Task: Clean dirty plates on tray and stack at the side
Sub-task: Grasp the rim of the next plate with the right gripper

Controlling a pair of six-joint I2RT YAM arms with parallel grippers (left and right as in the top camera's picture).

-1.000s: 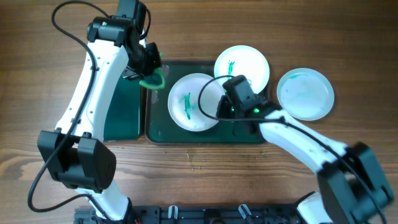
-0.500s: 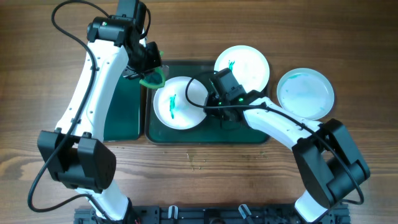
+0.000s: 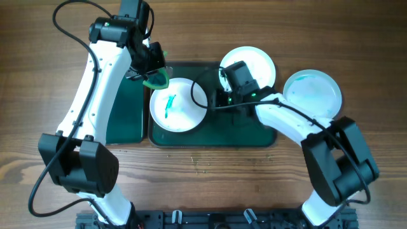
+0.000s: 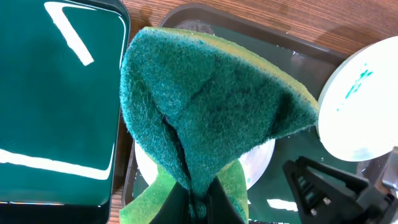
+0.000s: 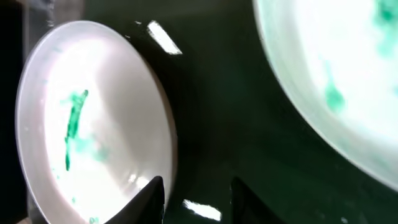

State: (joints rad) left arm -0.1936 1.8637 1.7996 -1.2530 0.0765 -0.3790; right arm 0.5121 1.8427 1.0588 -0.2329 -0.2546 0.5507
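The robot's right gripper will move down and toward the first plate, with its open fingers going to either side of the plate's facing rim, because they are still hovering beside it.
A white plate (image 3: pixel 178 105) with a teal smear lies on the left half of the dark green tray (image 3: pixel 254 137); it also shows in the right wrist view (image 5: pixel 93 143). A second smeared plate (image 3: pixel 249 65) rests on the tray's far right rim. A third, pale blue plate (image 3: pixel 311 95) lies on the table to the right of the tray. My left gripper (image 3: pixel 154 75) is shut on a green sponge (image 4: pixel 211 99) just above the first plate's far left edge. My right gripper (image 5: pixel 196 183) is open and low at that plate's right rim (image 3: pixel 219 98).
A smaller dark green tray (image 3: pixel 124 121) lies left of the big one, under my left arm. Bare wooden table (image 3: pixel 203 172) surrounds the trays. The right arm (image 3: pixel 286 124) crosses the big tray's right half.
The first plate has slid left across the tray to its left end. My right gripper followed it left, then its wrist swung back toward the far right. The left gripper stayed put.
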